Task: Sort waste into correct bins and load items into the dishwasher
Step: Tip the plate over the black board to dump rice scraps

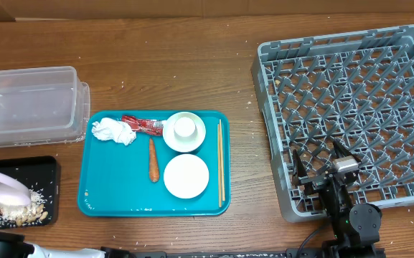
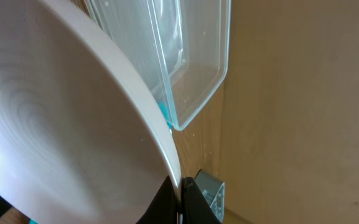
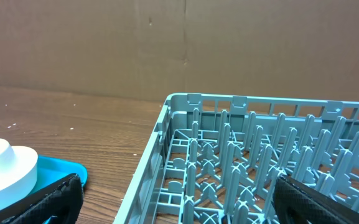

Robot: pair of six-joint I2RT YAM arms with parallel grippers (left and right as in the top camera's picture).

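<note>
My left gripper moves to the right in the overhead view next, lowers the plate there and releases, since the teal tray [image 1: 117, 193] beside the carrot stick is bare.
In the left wrist view my left gripper [image 2: 180, 200] is shut on the rim of the large pale pink plate [image 2: 61, 124]. Overhead, the plate [image 1: 2, 188] hangs tilted over the black tray [image 1: 38, 172], where rice grains [image 1: 21, 210] lie. The clear tub [image 1: 27, 104] stands behind it. On the teal tray [image 1: 117, 193] lie a crumpled napkin [image 1: 113, 131], a red packet [image 1: 143, 125], a carrot stick [image 1: 153, 159], a white bowl [image 1: 184, 136] holding a tiny cup [image 1: 184, 126], a second pale bowl [image 1: 186, 175] and chopsticks [image 1: 220, 161]. My right gripper [image 1: 318, 161] stands open and empty over the near left corner of the grey dish rack [image 1: 350, 86].
The right wrist view shows the rack's wall and pegs [image 3: 260, 162] between the fingers, with a white bowl [image 3: 5, 171] and the teal tray's corner [image 3: 70, 169] to the left. A cardboard wall [image 3: 179, 43] closes off the back. Bare wooden tabletop [image 1: 242, 165] separates tray and rack.
</note>
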